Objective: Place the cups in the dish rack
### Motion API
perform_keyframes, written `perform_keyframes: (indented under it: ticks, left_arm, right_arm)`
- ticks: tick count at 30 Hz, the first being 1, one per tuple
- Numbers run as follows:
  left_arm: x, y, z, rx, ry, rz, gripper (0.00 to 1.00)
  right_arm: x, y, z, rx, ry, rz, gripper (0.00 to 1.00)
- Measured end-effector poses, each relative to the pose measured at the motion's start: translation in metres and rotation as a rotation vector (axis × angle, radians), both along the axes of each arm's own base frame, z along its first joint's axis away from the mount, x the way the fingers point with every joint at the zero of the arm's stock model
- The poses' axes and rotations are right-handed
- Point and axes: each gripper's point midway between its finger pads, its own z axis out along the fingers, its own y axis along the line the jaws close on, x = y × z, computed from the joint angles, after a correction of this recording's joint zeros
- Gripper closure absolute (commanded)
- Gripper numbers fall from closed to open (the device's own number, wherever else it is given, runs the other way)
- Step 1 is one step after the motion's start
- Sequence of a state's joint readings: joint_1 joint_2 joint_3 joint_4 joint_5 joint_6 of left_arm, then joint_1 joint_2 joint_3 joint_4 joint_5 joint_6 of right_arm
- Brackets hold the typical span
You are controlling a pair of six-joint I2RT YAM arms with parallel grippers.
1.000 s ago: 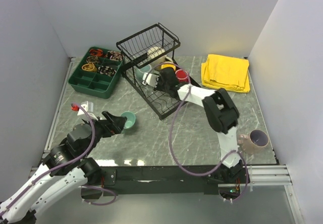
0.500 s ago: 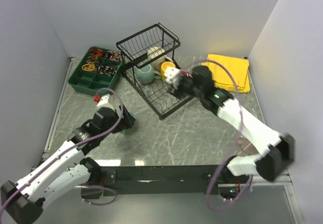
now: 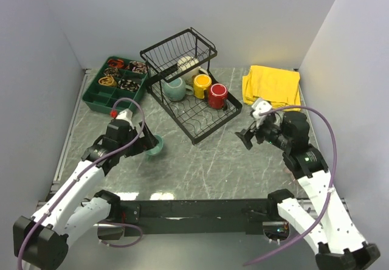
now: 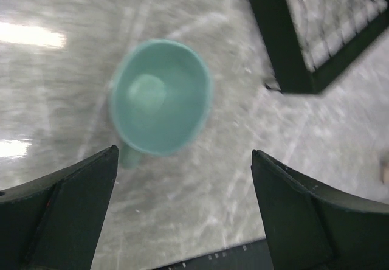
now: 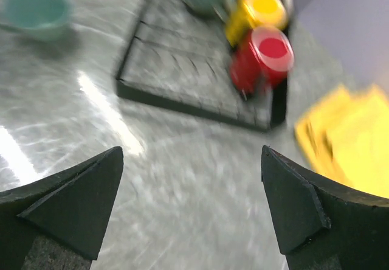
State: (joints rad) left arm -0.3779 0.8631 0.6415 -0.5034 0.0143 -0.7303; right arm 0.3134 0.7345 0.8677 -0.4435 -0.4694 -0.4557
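Note:
Next, the right gripper swings away from the rack, then back and down onto the pale pink mug's rim, as that mug still lies on the table.
The black dish rack (image 3: 196, 136) stands at the centre back. On its flat tray stand a red cup (image 3: 217, 95), a yellow cup (image 3: 202, 86), a grey-green cup (image 3: 175, 89) and, beneath the raised basket, a cream cup (image 3: 187, 63). A small teal cup (image 4: 161, 96) stands upright on the table left of the rack. My left gripper (image 4: 185, 151) hovers open just short of it, touching nothing. My right gripper (image 5: 192, 149) is open and empty over bare table right of the rack, facing the red cup (image 5: 264, 60) and the yellow cup (image 5: 258, 11).
A green compartment tray (image 3: 92, 100) with small items sits at the back left. A folded yellow cloth (image 3: 271, 86) lies at the back right. White walls close in the table on three sides.
My right gripper has opened, left the red cup standing in the rack and pulled back to the right. The left arm has shifted over the teal cup, still open.

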Motion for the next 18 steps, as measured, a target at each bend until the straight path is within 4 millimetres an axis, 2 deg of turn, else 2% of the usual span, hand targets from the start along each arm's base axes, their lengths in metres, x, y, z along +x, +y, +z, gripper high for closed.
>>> perform_keyframes:
  ticks: [3, 8, 11, 15, 18]
  left_arm:
    - [-0.007, -0.013, 0.012, -0.049, -0.025, -0.075, 0.04]
    - [-0.019, -0.036, 0.051, -0.129, -0.118, -0.194, 0.04]
    - [-0.028, -0.048, 0.066, -0.177, -0.157, -0.253, 0.04]
    - [-0.040, -0.063, 0.074, -0.225, -0.166, -0.315, 0.04]
    - [-0.049, -0.074, 0.076, -0.254, -0.159, -0.360, 0.04]
  right_arm:
    - [0.006, -0.030, -0.014, 0.022, 0.071, -0.168, 0.00]
    - [0.020, -0.081, -0.010, 0.005, 0.141, -0.451, 0.00]
    - [0.019, -0.121, -0.012, -0.037, 0.163, -0.623, 0.00]
    - [0.003, -0.194, -0.025, -0.106, 0.214, -0.871, 0.00]
    - [-0.025, -0.248, -0.039, -0.175, 0.274, -1.024, 0.00]
